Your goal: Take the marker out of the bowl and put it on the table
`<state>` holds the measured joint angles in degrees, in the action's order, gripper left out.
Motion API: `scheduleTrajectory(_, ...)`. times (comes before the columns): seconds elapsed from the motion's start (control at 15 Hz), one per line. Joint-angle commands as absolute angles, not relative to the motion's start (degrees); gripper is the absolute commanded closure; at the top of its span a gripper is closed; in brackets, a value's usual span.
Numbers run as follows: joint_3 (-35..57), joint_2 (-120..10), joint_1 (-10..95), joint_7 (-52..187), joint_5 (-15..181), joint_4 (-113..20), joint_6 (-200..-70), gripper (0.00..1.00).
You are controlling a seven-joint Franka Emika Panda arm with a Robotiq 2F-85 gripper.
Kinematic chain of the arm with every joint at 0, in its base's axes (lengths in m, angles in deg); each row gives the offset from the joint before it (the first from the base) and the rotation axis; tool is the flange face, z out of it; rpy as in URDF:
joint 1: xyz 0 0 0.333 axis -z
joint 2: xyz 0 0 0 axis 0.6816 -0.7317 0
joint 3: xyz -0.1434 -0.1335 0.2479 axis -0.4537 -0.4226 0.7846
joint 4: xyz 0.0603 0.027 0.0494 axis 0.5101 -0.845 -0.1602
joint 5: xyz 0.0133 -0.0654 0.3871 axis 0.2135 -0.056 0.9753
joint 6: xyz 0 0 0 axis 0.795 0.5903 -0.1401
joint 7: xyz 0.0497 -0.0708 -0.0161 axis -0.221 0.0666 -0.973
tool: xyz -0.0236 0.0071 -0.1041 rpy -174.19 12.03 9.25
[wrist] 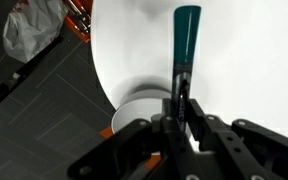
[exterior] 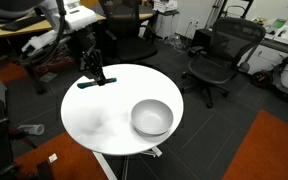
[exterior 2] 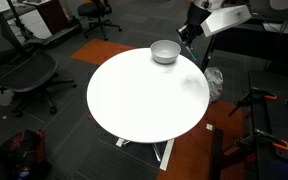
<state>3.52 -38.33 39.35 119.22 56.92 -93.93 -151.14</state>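
My gripper lowers the marker (exterior: 85,84) onto the bare white tabletop beside the silver bowl next and releases the marker's dark middle, since that clear spot lies below.
My gripper (exterior: 97,74) is shut on the middle of the blue-teal marker (exterior: 85,84) and holds it roughly level above the far left part of the round white table (exterior: 104,115). The silver bowl (exterior: 152,118) stands empty on the table's near right, apart from the gripper. In the wrist view the marker (wrist: 187,30) sticks out from between the fingers (wrist: 180,95) over the white table top (wrist: 254,50), and a pale rounded rim, apparently the bowl (wrist: 134,103), lies beside them. In an exterior view the gripper (exterior 2: 187,33) hangs just to the right of the bowl (exterior 2: 165,50); the marker shows there below the fingers.
Black office chairs (exterior: 216,55) (exterior 2: 29,72) stand around the table. Wooden desks with clutter (exterior: 24,25) lie behind the arm. Orange carpet (exterior: 274,150) covers part of the floor. A white plastic bag (wrist: 34,28) lies on the floor near the table.
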Motion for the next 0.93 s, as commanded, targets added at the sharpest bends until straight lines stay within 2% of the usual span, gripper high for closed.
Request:
scheduleTrajectory(0.0, 7.8, -35.9, 41.9, 120.7, 58.7, -97.4, -149.9, 0.95)
scheduleTrajectory(0.87, 8.0, -47.6, 43.5, 119.3, 66.4, -98.5, -159.1, 0.95)
